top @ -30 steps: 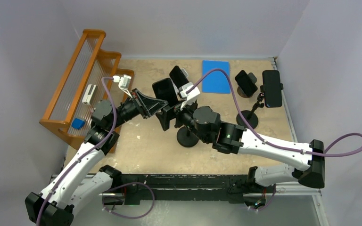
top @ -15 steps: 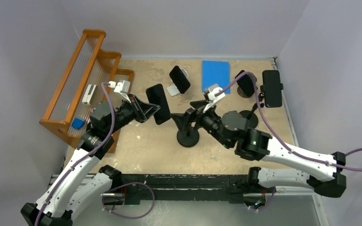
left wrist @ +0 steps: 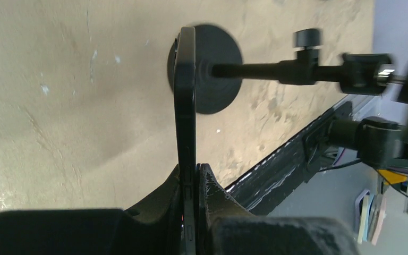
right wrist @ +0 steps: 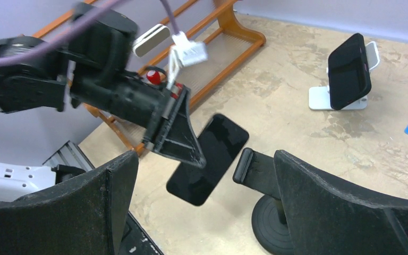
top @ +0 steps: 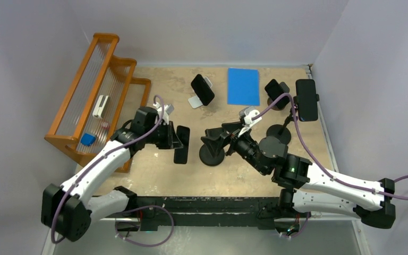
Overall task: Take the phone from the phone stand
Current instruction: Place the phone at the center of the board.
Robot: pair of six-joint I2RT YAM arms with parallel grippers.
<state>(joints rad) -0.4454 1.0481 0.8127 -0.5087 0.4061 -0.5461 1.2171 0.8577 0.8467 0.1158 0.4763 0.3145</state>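
Note:
My left gripper will next lower the black phone beside the round base, back toward the table's front edge, because the table is clear there.
My left gripper (top: 171,139) is shut on the black phone (top: 181,144) and holds it clear of the stand, left of it, low over the table. In the left wrist view the phone (left wrist: 185,90) stands edge-on between my fingers, with the gripper (left wrist: 194,178) clamped on its lower end. The black phone stand (top: 211,154), with round base and empty clamp, also shows in the left wrist view (left wrist: 207,69). My right gripper (top: 224,136) is open at the stand's clamp. In the right wrist view the gripper (right wrist: 207,202) frames the phone (right wrist: 212,154) and the clamp (right wrist: 255,170).
A wooden rack (top: 93,90) stands at the left. A white stand with a phone (top: 202,89), a blue mat (top: 243,86) and two more phones on stands (top: 277,93) (top: 306,99) sit at the back and right. The table's front edge (top: 212,201) is near.
My left gripper has carried the phone off the stand, leftward and down toward the table. My right gripper has drawn back to the right.

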